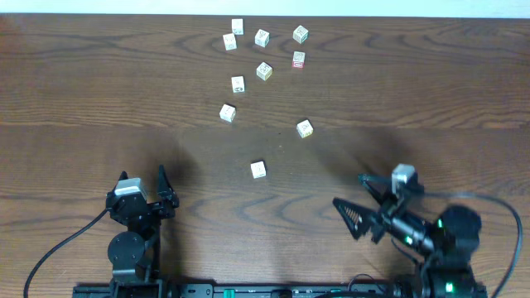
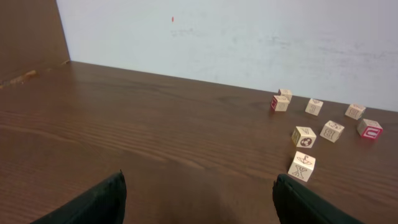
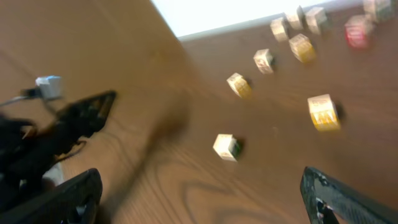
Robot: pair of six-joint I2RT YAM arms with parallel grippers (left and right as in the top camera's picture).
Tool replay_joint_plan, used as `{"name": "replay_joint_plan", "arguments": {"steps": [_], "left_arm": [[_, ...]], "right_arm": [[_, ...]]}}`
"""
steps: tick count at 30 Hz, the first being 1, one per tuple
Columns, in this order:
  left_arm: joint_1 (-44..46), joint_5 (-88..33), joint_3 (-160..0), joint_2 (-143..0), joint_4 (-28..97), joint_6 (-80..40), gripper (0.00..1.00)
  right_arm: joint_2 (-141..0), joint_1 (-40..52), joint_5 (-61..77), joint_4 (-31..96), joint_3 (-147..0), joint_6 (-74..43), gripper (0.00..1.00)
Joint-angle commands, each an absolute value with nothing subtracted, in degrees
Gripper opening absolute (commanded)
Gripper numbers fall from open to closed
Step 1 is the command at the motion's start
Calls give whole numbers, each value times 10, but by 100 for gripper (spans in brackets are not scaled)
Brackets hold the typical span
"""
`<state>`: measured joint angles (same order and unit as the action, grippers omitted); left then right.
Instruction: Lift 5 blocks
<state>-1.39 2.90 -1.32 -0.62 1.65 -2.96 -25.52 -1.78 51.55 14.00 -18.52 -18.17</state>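
The yellow-sided block stands alone outward from my right gripper and to its left in the overhead view, so next I should reach it outward, tilt down and lower around the block.
Several small cream blocks lie scattered on the far half of the wooden table, all apart from both grippers. The nearest block sits alone mid-table; in the right wrist view this block lies ahead of my right gripper, which is open and empty. A red-marked block sits in the far cluster. My left gripper stands open at the near left with nothing between its fingers. My right gripper points left at the near right. In the left wrist view, an X-printed block lies ahead-right of my left gripper.
A pale wall runs along the table's far edge. The left arm shows at the left of the right wrist view. Cables trail from both arm bases at the near edge.
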Motion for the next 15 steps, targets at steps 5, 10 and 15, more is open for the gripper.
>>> {"name": "replay_joint_plan", "arguments": {"steps": [5, 10, 15], "left_arm": [[-13, 34, -3, -2, 39, -30, 76], [-13, 34, -3, -2, 39, -30, 76], [-13, 34, -3, -2, 39, -30, 76]], "right_arm": [[-551, 58, 345, 309, -435, -22, 99], [-726, 135, 178, 474, -642, -23, 99], [-840, 163, 152, 559, -804, -25, 99]]}}
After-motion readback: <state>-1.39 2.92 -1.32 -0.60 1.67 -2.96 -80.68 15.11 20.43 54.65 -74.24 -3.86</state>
